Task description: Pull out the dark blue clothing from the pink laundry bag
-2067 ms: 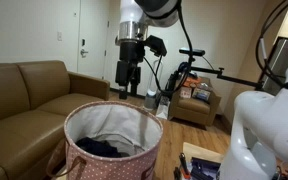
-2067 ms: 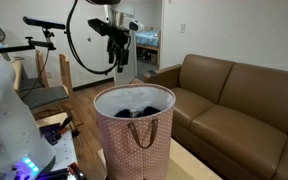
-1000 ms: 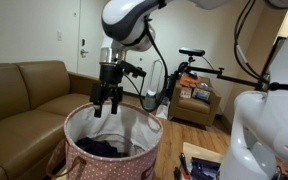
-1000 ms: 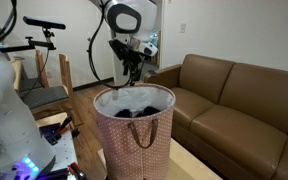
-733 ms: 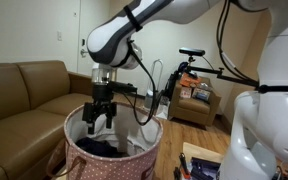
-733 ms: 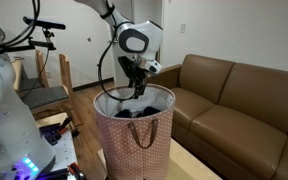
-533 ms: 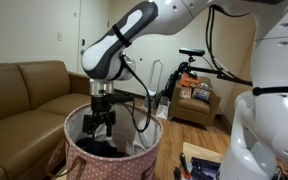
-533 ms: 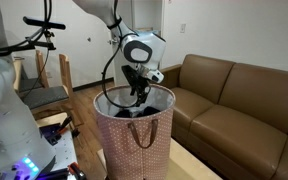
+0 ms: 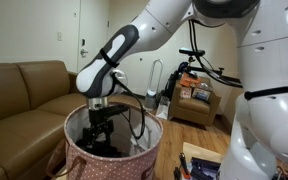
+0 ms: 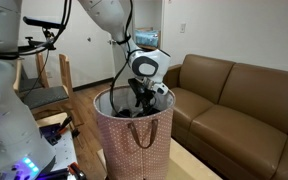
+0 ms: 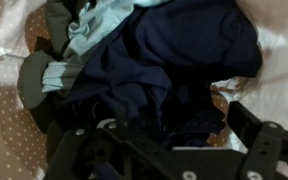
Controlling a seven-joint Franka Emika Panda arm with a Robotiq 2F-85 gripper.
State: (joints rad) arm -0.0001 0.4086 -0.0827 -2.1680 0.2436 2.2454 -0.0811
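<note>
My gripper moves down deeper into the bag (image 9: 124, 165) next, onto the dark blue clothing's crumpled middle folds, as its wide open fingers are still above them.
The pink laundry bag (image 9: 124, 165) stands on a low wooden table in front of the sofa; it also shows in an exterior view (image 10: 134, 150). My gripper (image 9: 101, 135) is lowered inside it, below the rim, as an exterior view (image 10: 140, 103) also shows. In the wrist view the gripper (image 11: 164, 125) is open, its jaws wide apart just above the dark blue clothing (image 11: 184, 50), which lies crumpled on the bag's bottom. A light blue cloth (image 11: 99, 25) and a grey-green cloth (image 11: 39, 85) lie beside the navy garment. The dotted lining (image 11: 9, 140) shows around the clothes.
A brown leather sofa (image 9: 19, 95) stands beside the bag and also shows in an exterior view (image 10: 239, 100). A bladeless fan and a brown armchair with boxes (image 9: 194, 100) stand behind. A white robot body (image 9: 264, 140) fills the near side. A wooden chair (image 10: 44, 85) stands nearby.
The arm has come down from above the bag, and the gripper has gone from over the rim to deep inside, close over the clothes. The gripper has stayed open.
</note>
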